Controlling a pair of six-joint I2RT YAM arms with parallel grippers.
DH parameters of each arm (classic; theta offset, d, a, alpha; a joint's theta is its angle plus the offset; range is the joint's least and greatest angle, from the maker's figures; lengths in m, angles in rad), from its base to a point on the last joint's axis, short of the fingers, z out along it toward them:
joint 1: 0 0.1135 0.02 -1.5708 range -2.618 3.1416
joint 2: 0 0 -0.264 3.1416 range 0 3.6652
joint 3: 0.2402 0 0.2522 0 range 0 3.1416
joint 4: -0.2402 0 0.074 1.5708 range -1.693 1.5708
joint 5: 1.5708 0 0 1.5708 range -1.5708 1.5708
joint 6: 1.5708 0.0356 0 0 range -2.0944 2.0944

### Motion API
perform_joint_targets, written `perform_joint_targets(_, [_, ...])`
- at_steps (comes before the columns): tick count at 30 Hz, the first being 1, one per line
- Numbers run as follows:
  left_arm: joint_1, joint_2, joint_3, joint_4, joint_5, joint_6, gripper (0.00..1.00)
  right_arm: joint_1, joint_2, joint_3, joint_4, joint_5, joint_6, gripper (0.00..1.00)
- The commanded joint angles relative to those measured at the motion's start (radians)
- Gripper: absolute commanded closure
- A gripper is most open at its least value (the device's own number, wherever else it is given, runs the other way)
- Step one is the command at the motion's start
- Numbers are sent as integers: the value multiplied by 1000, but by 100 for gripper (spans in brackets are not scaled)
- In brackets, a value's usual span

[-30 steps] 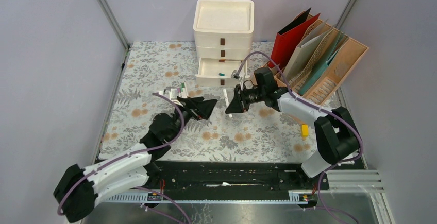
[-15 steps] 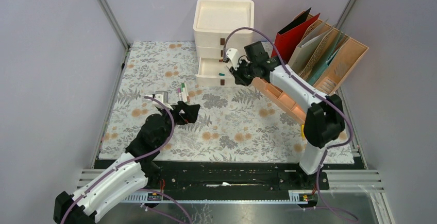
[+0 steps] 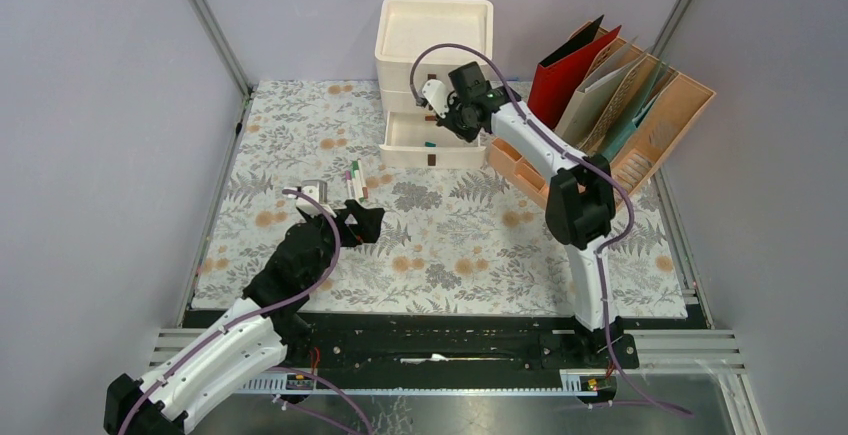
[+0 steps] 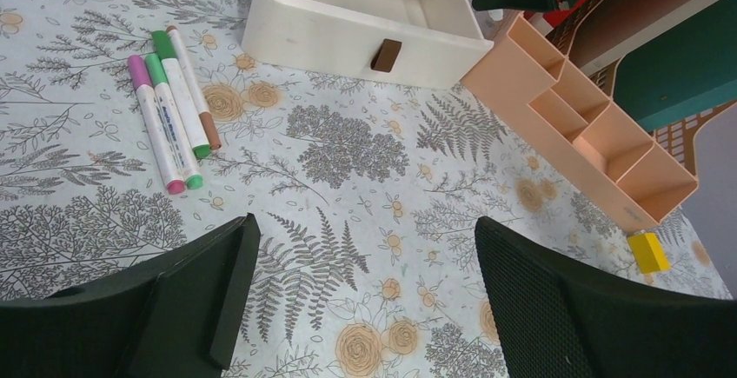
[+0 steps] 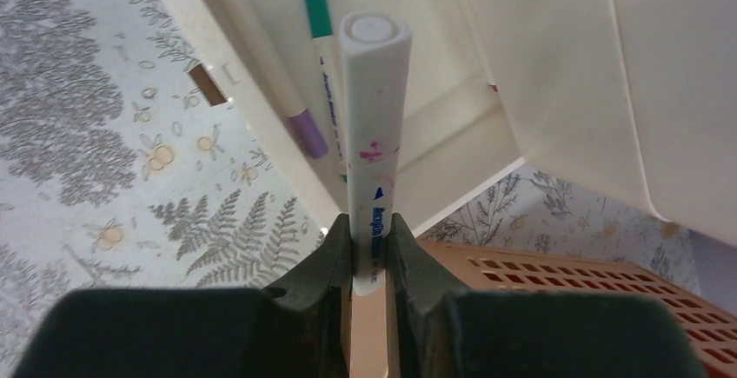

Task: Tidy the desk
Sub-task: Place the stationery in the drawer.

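Observation:
My left gripper reaches outward to the pink-capped marker at the row's edge, below and outward, next. Its open fingers then come down onto the marker's white body [image 4: 157, 137].
The desk [image 3: 470, 245] is covered in a fern-and-flower cloth. My right gripper [image 3: 452, 115] is shut on a white marker [image 5: 375, 126] and holds it over the open bottom drawer [image 3: 430, 158] of the cream drawer unit. A purple-capped marker [image 5: 261, 56] and a green-capped marker [image 5: 323, 39] lie in that drawer. My right gripper also shows in the right wrist view [image 5: 371, 230]. Several markers [image 3: 352, 180] lie side by side on the cloth left of the drawer, also seen in the left wrist view [image 4: 169, 109]. My left gripper [image 3: 365, 220] is open and empty above bare cloth near them [image 4: 363, 226].
A peach compartment tray [image 3: 520, 170] sits right of the drawer, also in the left wrist view [image 4: 591, 126]. A file holder with red, tan and teal folders [image 3: 620, 105] stands at the back right. A small yellow block [image 4: 648, 252] lies beside the tray.
My right arm has swung from the middle of the desk back to the open drawer, carrying the white marker. My left gripper has drawn back slightly toward the near left.

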Motion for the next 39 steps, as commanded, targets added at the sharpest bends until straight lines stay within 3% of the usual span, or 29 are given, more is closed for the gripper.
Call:
perform_joint_targets(1, [6,-7,-12,9,-27,14,1,6,70,98,-9,91,-16,100])
perform_joint_targets(8, [8,0,-9,3,-28,16,1,6,146,143,53,170,-15,96])
perform_joint_targets(15, [8,-3,-17,2,-30,8,1,6,145,144,74,167,9,72])
perform_joint_targets(20, [13,23,-15,26,-12,0,1,5,86,117,74,118,49,64])
perform_joint_targets(29, [32,90,-5,73,37,-22,1,5,-127,-26,65,-20,136,62])
perform_joint_targets(39, [180,203,17,88,162,-89,1,-7,-530,-432,63,-413,210,60])
